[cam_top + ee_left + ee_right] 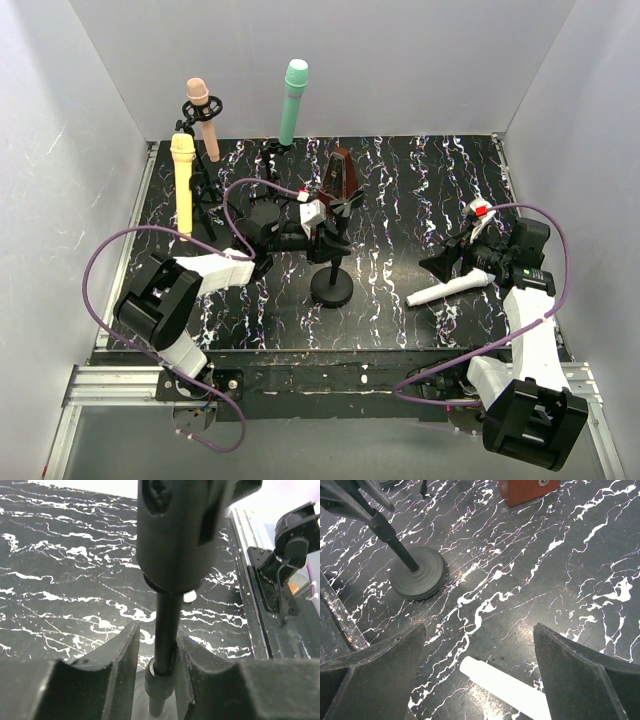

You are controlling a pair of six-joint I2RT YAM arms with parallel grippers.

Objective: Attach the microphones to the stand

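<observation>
The end of the white microphone's handle is nearer to my right gripper's fingers, so I need to turn that gripper to the right in the top view next and down onto the microphone's wider end.
The white microphone (450, 290) lies flat on the table, and its handle end (505, 685) shows between my right gripper's wide-open jaws. My right gripper (452, 262) (479, 630) hovers just above it, touching nothing. The peach-pink (197, 100), pale yellow (183, 180) and teal-green (295, 95) microphones stand upright in holders at the back left. A black stand (331, 285) with a round base (417, 572) stands mid-table. My left gripper (325, 228) (157, 636) straddles its pole (165, 630). The right finger is against the pole, with a gap at the left finger, so the jaws are slightly open.
A brown pyramid-shaped metronome (342, 172) (527, 489) stands just behind the black stand. The stand's clip head (175, 530) looms close over my left wrist camera. White walls close in the table on three sides. Purple cables loop from both arms.
</observation>
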